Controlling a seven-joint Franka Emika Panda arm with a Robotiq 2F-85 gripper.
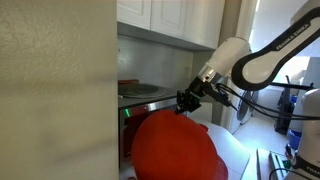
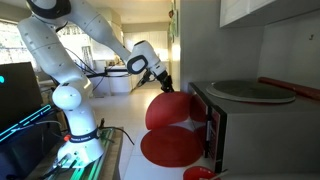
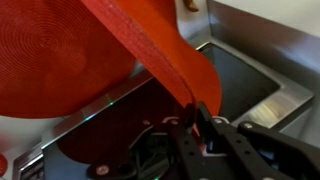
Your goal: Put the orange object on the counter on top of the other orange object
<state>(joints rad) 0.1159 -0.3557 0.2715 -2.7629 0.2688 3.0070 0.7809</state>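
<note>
The robot's gripper still holds the disc above the counter, so it needs to turn next and lower the disc's pinched rim down over the mat lying flat, then release it.
My gripper [image 2: 163,86] is shut on the edge of one red-orange mat [image 2: 170,108], which hangs limp from it in front of the oven. The other red-orange mat [image 2: 170,148] lies flat on the white counter [image 2: 128,138] just below. In an exterior view the gripper [image 1: 185,100] holds the hanging mat [image 1: 175,145] above the counter [image 1: 236,150]. In the wrist view the fingers [image 3: 195,126] pinch the mat's rim [image 3: 165,50]. A ridged round mat surface [image 3: 50,60] fills the upper left.
A black oven [image 2: 228,125] stands right beside the mats, with a grey round plate [image 2: 250,90] on top. A small red bowl [image 2: 198,173] sits at the counter's near edge. Wall cabinets [image 1: 170,15] hang above. The robot base [image 2: 75,120] stands beside the counter.
</note>
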